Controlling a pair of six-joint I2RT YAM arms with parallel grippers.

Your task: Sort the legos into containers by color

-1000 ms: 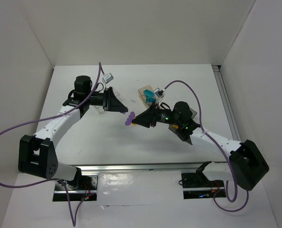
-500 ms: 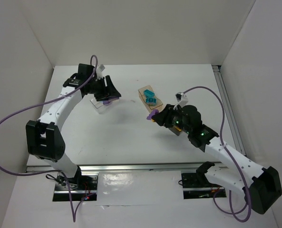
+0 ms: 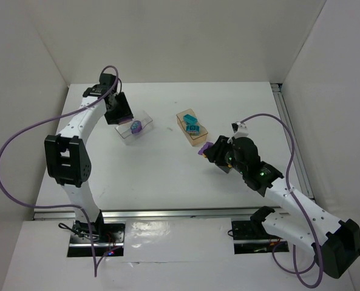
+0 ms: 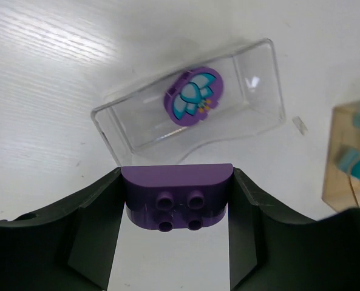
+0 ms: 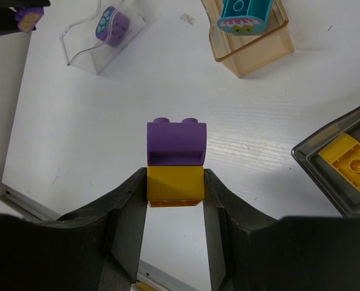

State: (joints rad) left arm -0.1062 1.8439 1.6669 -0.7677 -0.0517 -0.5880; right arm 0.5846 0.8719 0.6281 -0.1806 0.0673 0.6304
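My left gripper holds the purple brick (image 4: pixel 177 197) and should bring it down over the empty end of the clear box, away from the tan-orange box (image 3: pixel 192 128).
My left gripper (image 3: pixel 120 115) is shut on a purple brick (image 4: pixel 177 197) and holds it just left of the clear box (image 3: pixel 134 128). That box holds a round purple piece with a teal flower (image 4: pixel 192 97). My right gripper (image 3: pixel 205 149) is shut on a yellow brick (image 5: pixel 175 185) with a purple brick (image 5: pixel 176 142) stuck on its far end, held above the table. The tan-orange box (image 3: pixel 192 128) holds teal bricks (image 5: pixel 245 12). The dark grey box (image 5: pixel 343 167) holds a yellow brick (image 5: pixel 348 159) and lies mostly under the right arm in the top view.
The white walls close in the table at the back and both sides. A metal rail (image 3: pixel 167 213) runs along the near edge. Purple cables loop off both arms. The tan-orange box also shows at the right edge of the left wrist view (image 4: pixel 349 157).
The grippers were together mid-table; they have parted. The left arm swung back left to the clear box with a purple brick. The right arm drew back right with the yellow and purple pair.
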